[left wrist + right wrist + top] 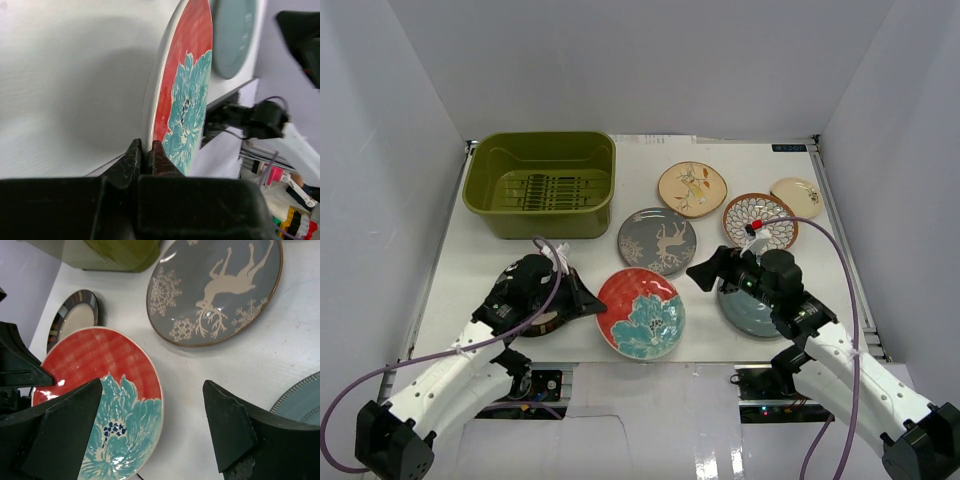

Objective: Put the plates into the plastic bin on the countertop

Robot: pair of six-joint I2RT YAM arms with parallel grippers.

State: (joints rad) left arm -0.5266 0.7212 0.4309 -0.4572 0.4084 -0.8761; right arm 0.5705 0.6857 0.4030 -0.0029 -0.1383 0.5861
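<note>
The facing rim of the dark-rimmed cream plate is below my right gripper and to its left in the top view, so my right gripper should move across and down next.
My left gripper [590, 300] is shut on the left rim of the red plate with teal flowers [642, 312], which shows edge-on in the left wrist view [186, 95] and face-on in the right wrist view [105, 400]. My right gripper [705, 270] is open and empty, hovering between that plate and the grey plate with the white figure [657, 241] [215, 290]. The pale blue plate [748, 312] lies under the right arm. The dark-rimmed cream plate [72, 320] lies under the left arm. The tan floral plate [692, 188], the brown-white lattice plate [761, 220] and the small cream plate [796, 196] lie at the back right. The olive-green bin [542, 183] stands at the back left, holding no plates.
White walls enclose the countertop [470, 280] on three sides. Its front edge runs just below the red plate. Purple cables loop over both arms.
</note>
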